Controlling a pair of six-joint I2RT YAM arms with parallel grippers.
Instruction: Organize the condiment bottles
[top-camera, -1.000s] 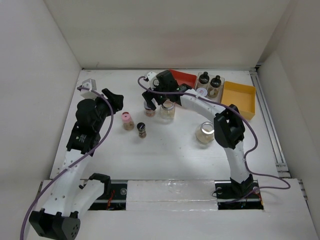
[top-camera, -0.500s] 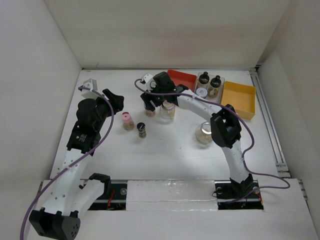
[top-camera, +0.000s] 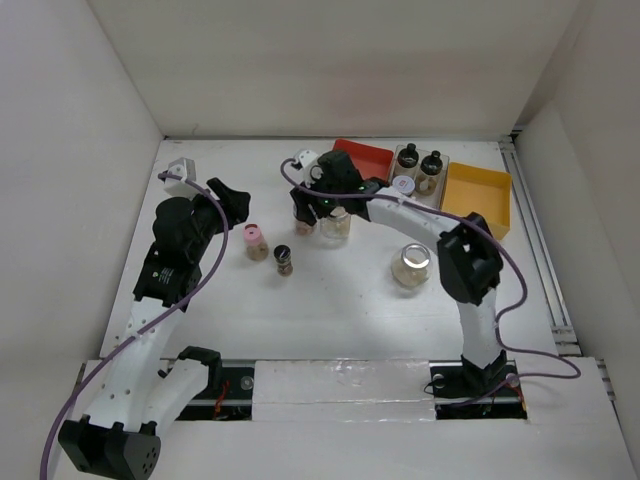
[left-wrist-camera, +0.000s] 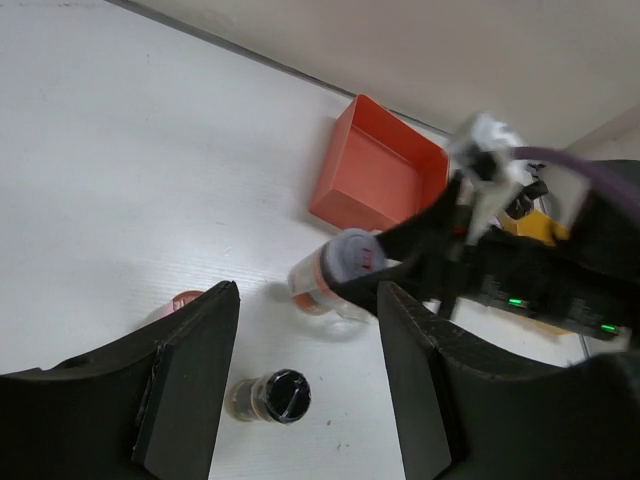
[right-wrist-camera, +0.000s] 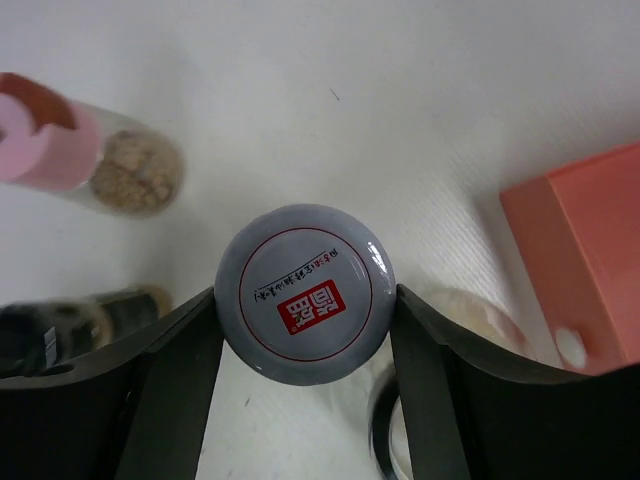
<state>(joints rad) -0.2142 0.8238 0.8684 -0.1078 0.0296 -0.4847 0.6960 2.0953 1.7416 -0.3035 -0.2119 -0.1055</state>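
The clear tray lies to my right gripper's right in the top view, so next I carry the short bottle there, lowering and freeing it beside the silver-lidded match.
My right gripper (top-camera: 305, 214) is shut on a short bottle with a silver lid (right-wrist-camera: 305, 308), and both fingers press the lid's sides. From the left wrist this same bottle (left-wrist-camera: 335, 270) shows an orange collar and sits between the right fingers. A pink-capped bottle (top-camera: 256, 241) and a small black-capped bottle (top-camera: 284, 260) stand to the left. My left gripper (top-camera: 232, 200) hovers open above the table, and the black-capped bottle (left-wrist-camera: 270, 397) shows between its fingers far below. A clear glass jar (top-camera: 335, 222) stands just right of the held bottle. Another wide jar (top-camera: 411, 265) stands alone further right.
At the back right lie a red tray (top-camera: 362, 155), a clear tray (top-camera: 444, 160) holding two black-capped bottles (top-camera: 407, 158) and one silver-lidded bottle (top-camera: 403, 185), and a yellow tray (top-camera: 478, 195). White walls enclose the table on three sides.
The right gripper's fingers have closed onto the silver-lidded bottle, and its wrist has shifted slightly to the right. The left arm has barely moved.
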